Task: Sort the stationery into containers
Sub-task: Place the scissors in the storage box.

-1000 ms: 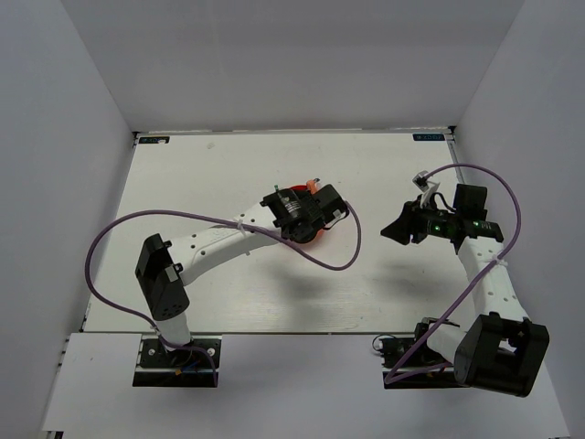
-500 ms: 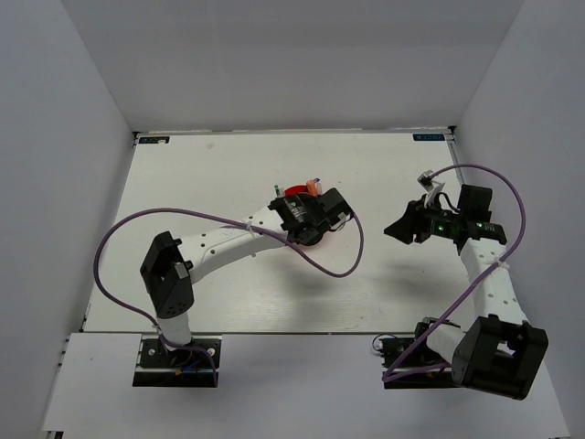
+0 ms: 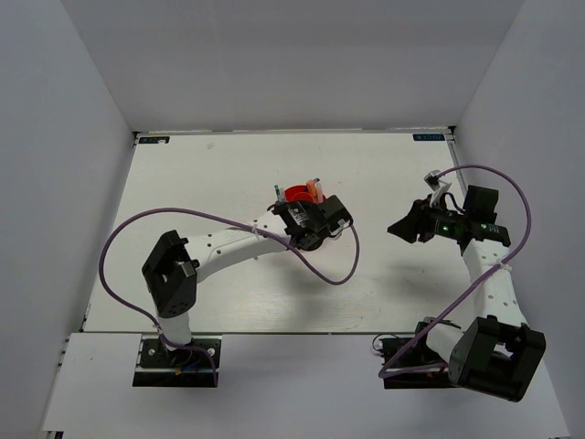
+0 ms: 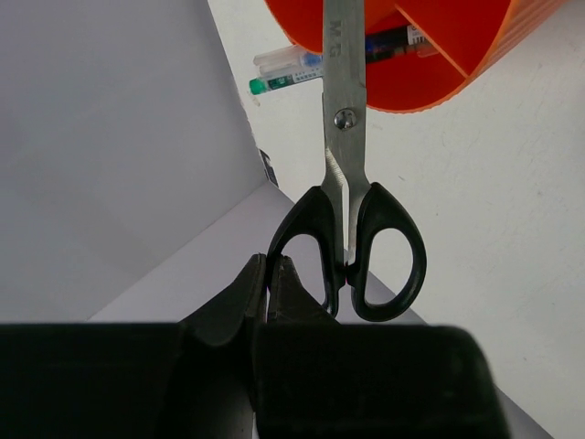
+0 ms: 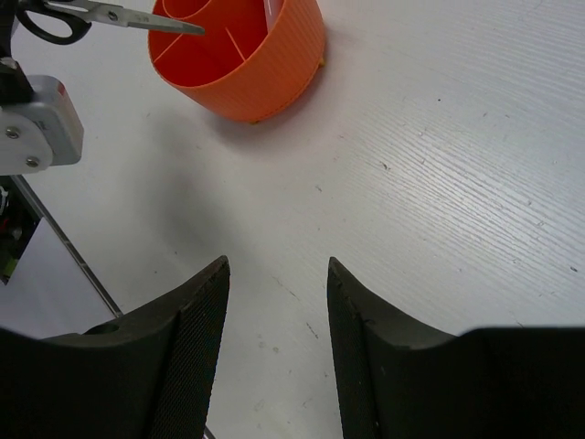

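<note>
The tub's open section [image 4: 457, 26] lies outward, under the tip of the scissors' blade. My left gripper will next tilt and lower the scissors [image 4: 345, 137] into it, then let go of the scissors' handle loop.
Black-handled scissors [image 4: 345, 137] hang with their blades pointing into the round orange tub [image 4: 430, 82]. My left gripper [image 4: 270, 273] is shut on the left handle loop. In the right wrist view the scissors [image 5: 101, 14] have their tip over a compartment of the tub [image 5: 265, 73]. Pens [image 4: 288, 71] lean out over the tub's rim. From above, the tub [image 3: 294, 194] sits just beyond my left gripper [image 3: 304, 218], with an orange-capped marker [image 3: 315, 187] sticking up from it. My right gripper [image 5: 277, 274] is open over bare table, well right of the tub.
White walls enclose the table [image 3: 210, 183] on the left, back and right. Purple cables loop from both arms, the left one [image 3: 334, 274] sagging over the table in front of the tub. My right gripper [image 3: 404, 229] hovers at the table's right side.
My left arm has drawn the scissors slightly toward the front and right, uncovering more of the tub from above. The right arm has drifted slightly right.
</note>
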Robot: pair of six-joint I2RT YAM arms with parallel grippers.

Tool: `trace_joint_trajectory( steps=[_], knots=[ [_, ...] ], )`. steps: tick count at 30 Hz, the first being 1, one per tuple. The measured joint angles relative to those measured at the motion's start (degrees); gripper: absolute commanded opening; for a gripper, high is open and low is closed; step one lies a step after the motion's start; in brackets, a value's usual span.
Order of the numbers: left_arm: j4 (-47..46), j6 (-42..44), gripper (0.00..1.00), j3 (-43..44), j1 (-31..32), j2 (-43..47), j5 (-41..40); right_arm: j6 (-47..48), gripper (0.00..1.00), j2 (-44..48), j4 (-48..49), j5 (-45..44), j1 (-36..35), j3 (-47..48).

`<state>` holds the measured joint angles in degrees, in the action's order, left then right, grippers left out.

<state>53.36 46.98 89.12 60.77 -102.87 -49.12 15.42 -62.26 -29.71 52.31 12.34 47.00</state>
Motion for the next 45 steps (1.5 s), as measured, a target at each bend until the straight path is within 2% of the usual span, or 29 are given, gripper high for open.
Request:
trace_joint_trajectory(
  steps=[29,45],
  knots=[
    [-12.3,17.3,0.00,-6.3,0.2,-1.7,-4.2,-1.2,0.50,0.1,0.0,4.8,4.1,0.0],
    [-22.2,29.0,0.00,-10.0,1.1,-4.4,-5.2,-1.5,0.52,1.0,0.0,7.3,6.3,0.0]
  ],
)
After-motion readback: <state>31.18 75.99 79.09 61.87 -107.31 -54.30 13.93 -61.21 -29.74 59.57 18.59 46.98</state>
